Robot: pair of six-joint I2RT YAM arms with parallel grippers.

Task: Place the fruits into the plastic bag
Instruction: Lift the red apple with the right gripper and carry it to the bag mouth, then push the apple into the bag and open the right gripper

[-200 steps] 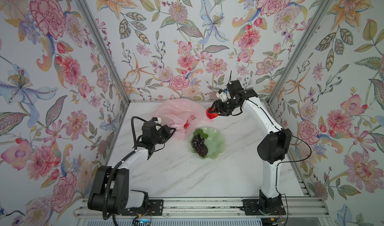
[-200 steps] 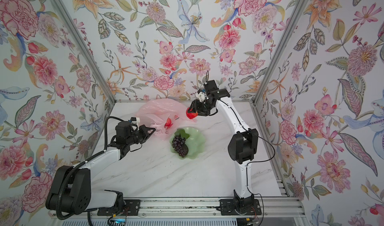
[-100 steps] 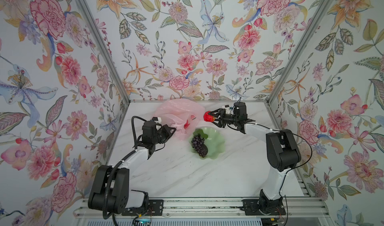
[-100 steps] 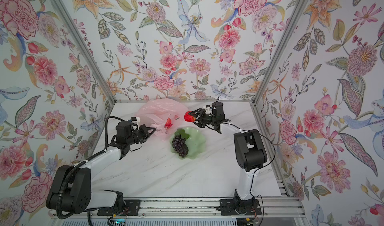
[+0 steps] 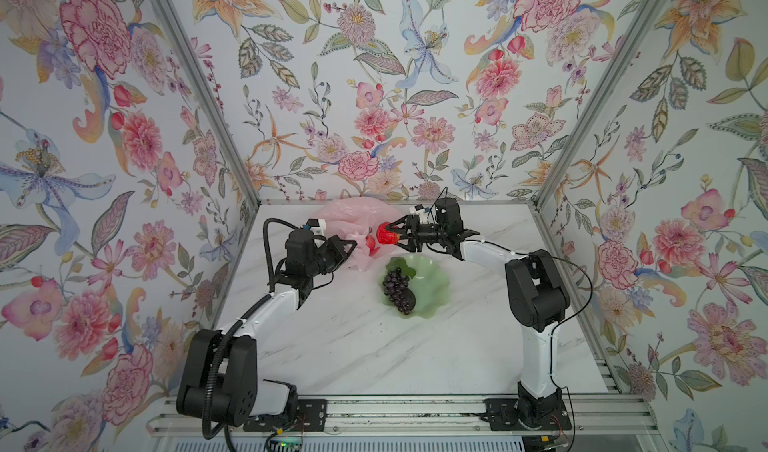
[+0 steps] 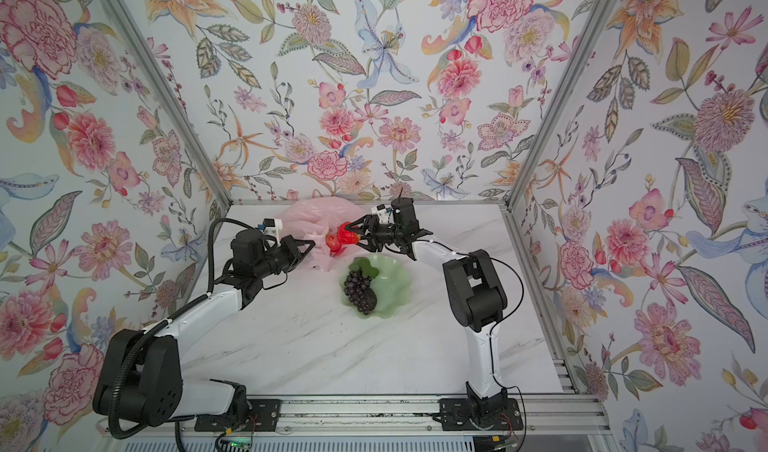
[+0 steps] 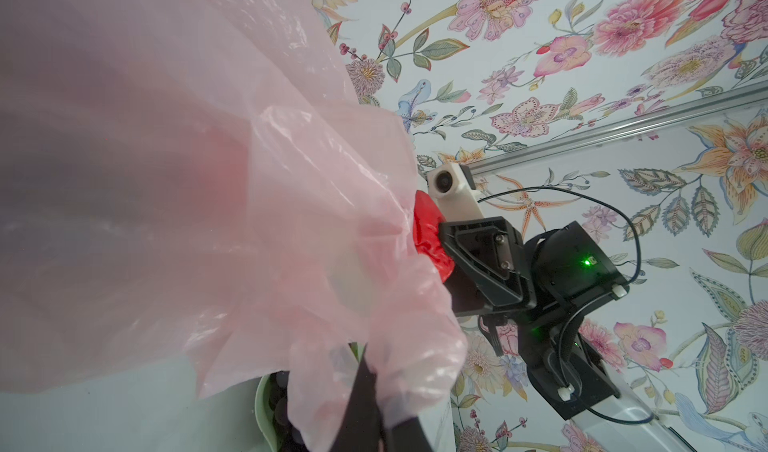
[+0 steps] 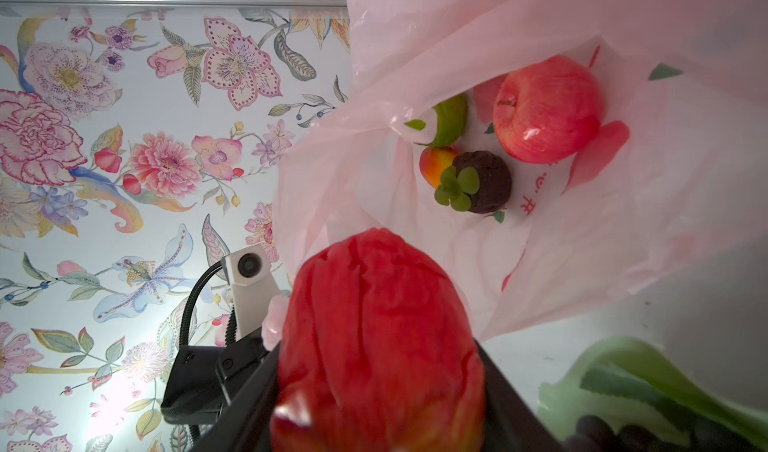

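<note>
The bag's opening [image 5: 374, 231] [image 8: 484, 232] is just outward of my right gripper's fingers, so my right gripper should next move outward and into it to let go of the furrowed red fruit.
The pale pink plastic bag [image 5: 353, 217] [image 6: 316, 215] lies at the back of the table with its mouth facing the dish. My left gripper [image 5: 352, 244] [image 6: 311, 245] [image 7: 374, 387] is shut on the bag's rim and holds it up. My right gripper [image 5: 390, 234] [image 6: 348, 234] [image 8: 374, 366] is shut on a furrowed red fruit [image 8: 374, 296] right at the bag's mouth. Inside the bag lie a red apple [image 8: 548, 109], a dark brown round fruit [image 8: 484, 181], an orange-yellow mango [image 8: 434, 163] and a green fruit [image 8: 449, 119]. A dark purple grape bunch [image 5: 397, 289] [image 6: 359, 292] lies in the dish.
The pale green scalloped dish [image 5: 434, 292] [image 6: 397, 294] stands mid-table, just in front of the bag and of my right gripper. Flowered walls close in the back and both sides. A metal rail runs along the table's front edge.
My right arm has come down from high at the back and swung left, bringing the furrowed red fruit to the bag's mouth. The left arm has risen a little, lifting the bag's rim with it.
</note>
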